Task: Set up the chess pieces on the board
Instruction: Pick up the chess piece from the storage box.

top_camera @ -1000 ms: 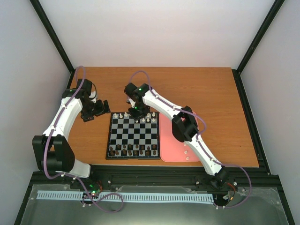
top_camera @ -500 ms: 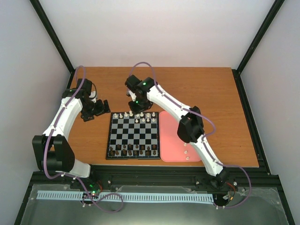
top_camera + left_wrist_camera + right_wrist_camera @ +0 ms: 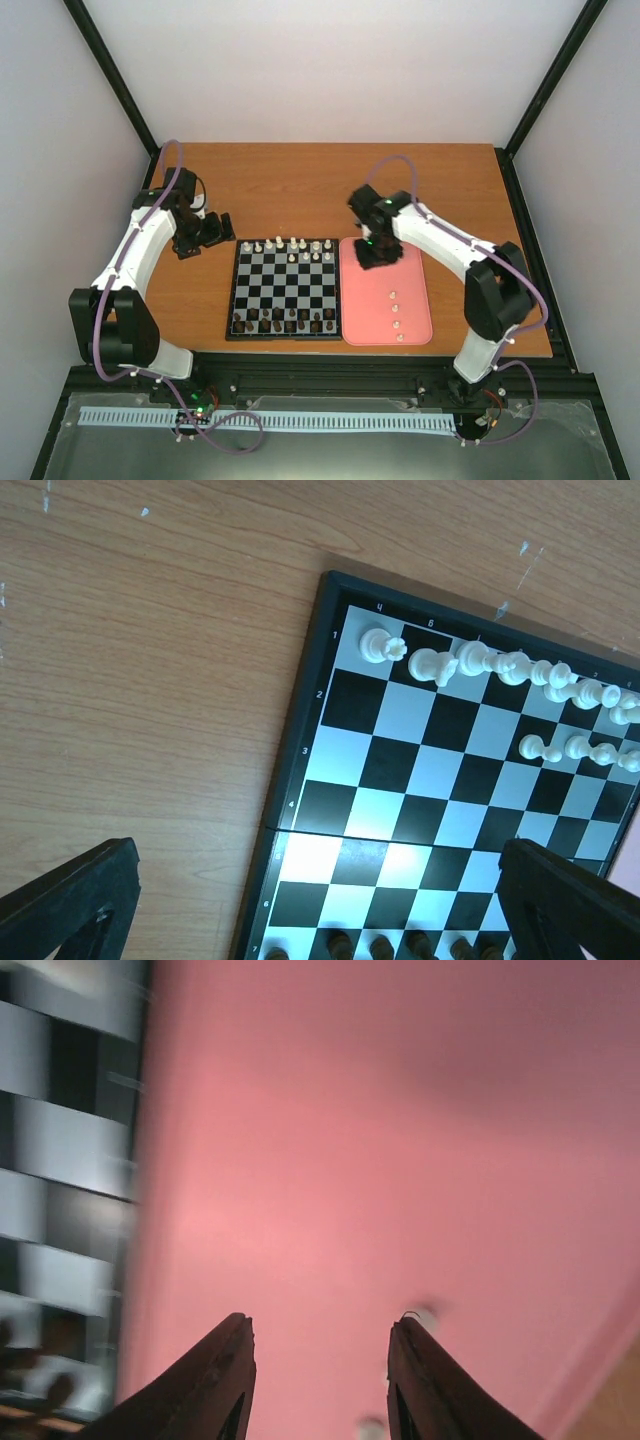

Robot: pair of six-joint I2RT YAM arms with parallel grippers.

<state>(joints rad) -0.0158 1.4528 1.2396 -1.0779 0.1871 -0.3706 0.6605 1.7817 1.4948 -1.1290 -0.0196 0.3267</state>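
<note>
My right gripper is going to move back, away from the board, and down to the white pawn at the far end (image 3: 393, 294) (image 3: 423, 1318) of the tray's row, the nearest pawn.
The board (image 3: 285, 288) lies mid-table with black and pale grey checks. White chess pieces (image 3: 292, 246) stand along its far rows; in the left wrist view (image 3: 500, 665) they form a row with a few more in front. Several white pieces (image 3: 396, 315) lie on the pink tray (image 3: 410, 280). My right gripper (image 3: 372, 255) hovers over the tray's far left part, open and empty (image 3: 322, 1330); blurred white pieces (image 3: 425, 1315) show by its right finger. My left gripper (image 3: 205, 235) is left of the board's far corner, its fingers (image 3: 70, 900) wide apart and empty.
Dark brown pieces (image 3: 285, 322) line the board's near rows, also in the left wrist view (image 3: 385, 946). The pink tray abuts the board's right edge. Bare wooden table (image 3: 420, 185) lies beyond the board and tray.
My right arm has swung from the board's far edge rightward and now hangs over the pink tray. The left arm has not moved.
</note>
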